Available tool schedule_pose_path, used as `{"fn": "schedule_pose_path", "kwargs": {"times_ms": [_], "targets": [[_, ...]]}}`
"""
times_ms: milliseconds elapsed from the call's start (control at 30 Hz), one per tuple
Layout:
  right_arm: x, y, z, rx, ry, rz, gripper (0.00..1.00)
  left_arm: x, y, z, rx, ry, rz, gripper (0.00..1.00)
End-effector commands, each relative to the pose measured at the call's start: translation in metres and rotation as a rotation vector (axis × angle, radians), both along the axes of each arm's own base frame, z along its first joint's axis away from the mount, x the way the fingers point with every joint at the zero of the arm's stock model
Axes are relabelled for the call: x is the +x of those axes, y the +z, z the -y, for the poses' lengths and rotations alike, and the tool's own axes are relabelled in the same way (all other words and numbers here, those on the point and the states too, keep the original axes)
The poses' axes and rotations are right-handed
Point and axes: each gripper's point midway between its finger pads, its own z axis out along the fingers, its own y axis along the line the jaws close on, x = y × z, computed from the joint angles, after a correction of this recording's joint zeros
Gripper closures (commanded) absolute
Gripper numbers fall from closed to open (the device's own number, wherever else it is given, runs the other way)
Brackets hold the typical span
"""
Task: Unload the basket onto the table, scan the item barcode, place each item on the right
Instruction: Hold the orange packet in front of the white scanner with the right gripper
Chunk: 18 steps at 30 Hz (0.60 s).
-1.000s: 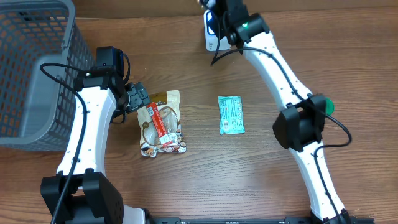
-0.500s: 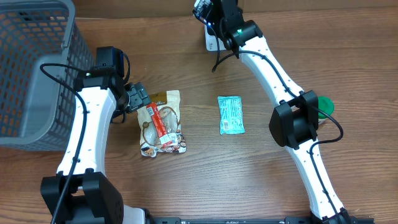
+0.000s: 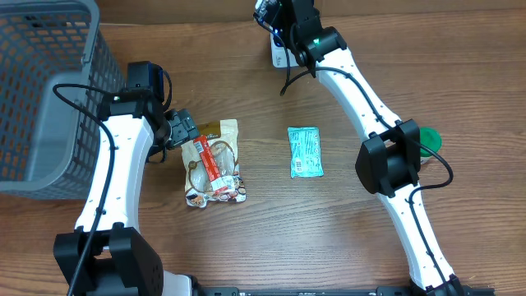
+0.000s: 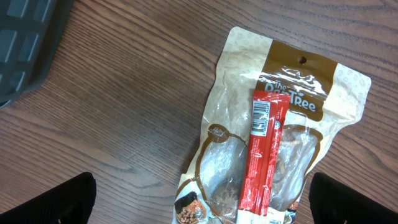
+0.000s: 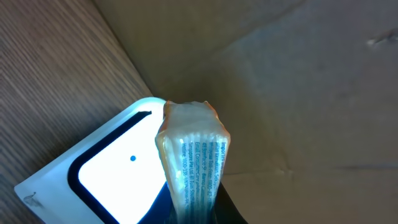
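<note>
The packet is already over the scanner's window. I will move my right gripper back toward the green object, then down to the tabletop beside it, and let go.
My right gripper (image 3: 277,13) is at the far edge of the table, shut on the item (image 5: 193,163), a thin pale packet with blue print seen edge-on. The packet hangs just over the white scanner (image 5: 112,171), whose window glows bright; no barcode shows on the packet from here. In the overhead view the scanner (image 3: 280,54) is mostly hidden under the right arm. My left gripper (image 4: 202,202) stands wide open, its dark fingers (image 4: 62,199) either side of a tan snack pouch (image 4: 286,81) with a red stick pack (image 4: 264,155) lying on it.
A teal sachet (image 3: 305,151) lies mid-table. A grey mesh basket (image 3: 41,90) fills the far left. A brown cardboard wall (image 5: 298,81) rises behind the scanner. A green object (image 3: 431,138) peeks out beside the right arm's elbow.
The right arm shifted slightly left and toward the front over the scanner, then held still. The left arm has not moved.
</note>
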Motion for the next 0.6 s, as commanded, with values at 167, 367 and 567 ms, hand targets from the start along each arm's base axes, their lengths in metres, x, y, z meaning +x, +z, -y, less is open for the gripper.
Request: {"fn": "schedule_pose_path", "kwargs": {"times_ms": [167,367,567], "targets": [[-0.011,-0.026,-0.01,-0.007,0.053,-0.08,0.96,0.004,0.005,-0.002,0.008,0.012,0.018,0.0],[-0.011,-0.026,-0.01,-0.007,0.052,-0.08,0.96,0.004,0.005,-0.002,0.008,0.012,0.017,0.0],[-0.009,-0.016,-0.006,0.069,-0.027,-0.079,0.96,0.004,0.005,-0.002,0.008,0.012,0.018,0.0]]}}
